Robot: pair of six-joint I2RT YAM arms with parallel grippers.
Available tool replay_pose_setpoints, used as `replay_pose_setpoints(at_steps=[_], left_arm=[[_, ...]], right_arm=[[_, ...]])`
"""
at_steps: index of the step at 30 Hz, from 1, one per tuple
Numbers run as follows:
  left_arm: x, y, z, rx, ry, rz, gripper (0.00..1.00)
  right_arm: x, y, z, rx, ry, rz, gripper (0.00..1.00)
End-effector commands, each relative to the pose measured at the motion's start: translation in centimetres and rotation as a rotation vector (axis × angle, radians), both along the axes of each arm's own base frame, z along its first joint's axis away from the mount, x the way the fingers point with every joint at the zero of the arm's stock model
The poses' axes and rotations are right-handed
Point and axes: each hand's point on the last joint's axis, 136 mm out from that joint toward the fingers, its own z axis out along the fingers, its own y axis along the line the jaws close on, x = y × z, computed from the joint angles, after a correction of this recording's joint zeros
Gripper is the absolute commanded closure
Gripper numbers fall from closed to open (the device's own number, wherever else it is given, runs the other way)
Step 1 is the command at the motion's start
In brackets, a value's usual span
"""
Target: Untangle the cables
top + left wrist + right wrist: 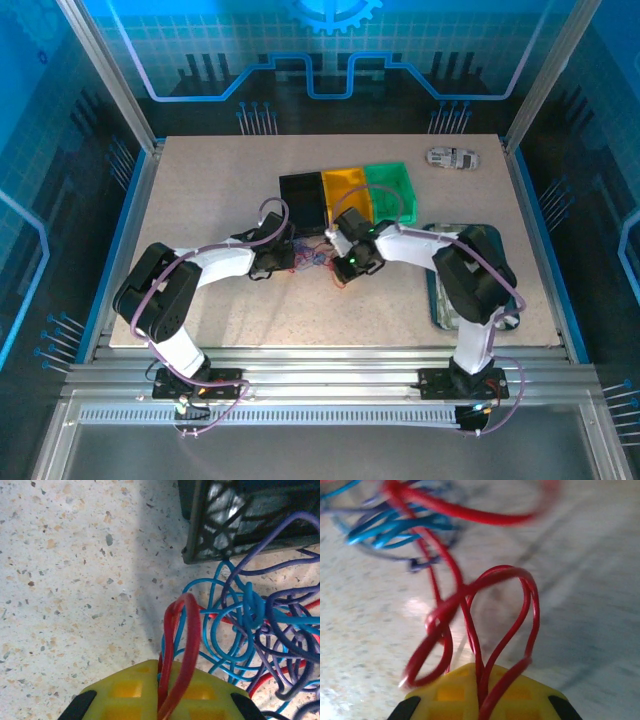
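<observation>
The red cable loops still trail toward the blue cables. Next, my right gripper moves away from the tangle and outward over the green bin point(387, 202) to release them.
The cables point(318, 258) are a small tangle of thin red, blue and dark purple strands lying on the table between my two grippers, just in front of the bins. My left gripper point(281, 256) sits at the tangle's left side, its yellow fingers point(125, 692) shut on a red loop point(186, 630). Blue and purple strands point(255, 630) knot together to the right of that loop. My right gripper point(350, 262) sits at the tangle's right side, its yellow fingers point(450, 692) shut on red loops point(495, 615); blue strands point(390, 527) hang blurred beyond.
A black bin point(303, 199), a yellow bin point(345, 187) and a green bin point(392, 184) stand in a row behind the tangle. The black bin's corner point(200, 540) is close to the left gripper. A dark tray point(436, 290) lies under the right arm; a small grey object point(451, 157) sits at the back right.
</observation>
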Motion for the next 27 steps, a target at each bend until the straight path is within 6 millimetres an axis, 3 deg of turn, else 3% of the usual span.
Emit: replay_pose_setpoints(at_steps=[1,6,11,13,19,23,27], left_arm=[[-0.8,1.6,-1.7,0.061,0.057,0.036,1.0],[-1.1,2.7,-2.3,0.099,0.08,0.089,1.0],[-1.4,3.6,-2.9,0.114,0.104,0.129,1.0],[-1.4,3.5,-2.9,0.111,0.101,0.123,1.0],[-1.1,1.3,-2.1,0.047,0.064,0.019,1.0],[-0.9,-0.9,-1.1,-0.006,0.033,-0.071,1.0],[-0.7,-1.5,-0.4,-0.029,0.019,-0.098,1.0]], right_arm=[[3.1,-3.7,2.6,0.044,-0.068,-0.2,1.0],[5.4,-9.5,4.4,0.032,-0.129,-0.419,1.0],[6.1,-14.0,5.2,0.021,-0.135,-0.545,1.0],[6.3,-14.4,5.8,0.06,-0.15,-0.543,1.0],[8.9,-13.1,9.6,0.223,-0.213,-0.474,1.0],[12.2,-13.4,11.4,0.189,-0.247,-0.476,0.99],[16.2,-14.2,11.6,0.15,-0.261,-0.516,0.96]])
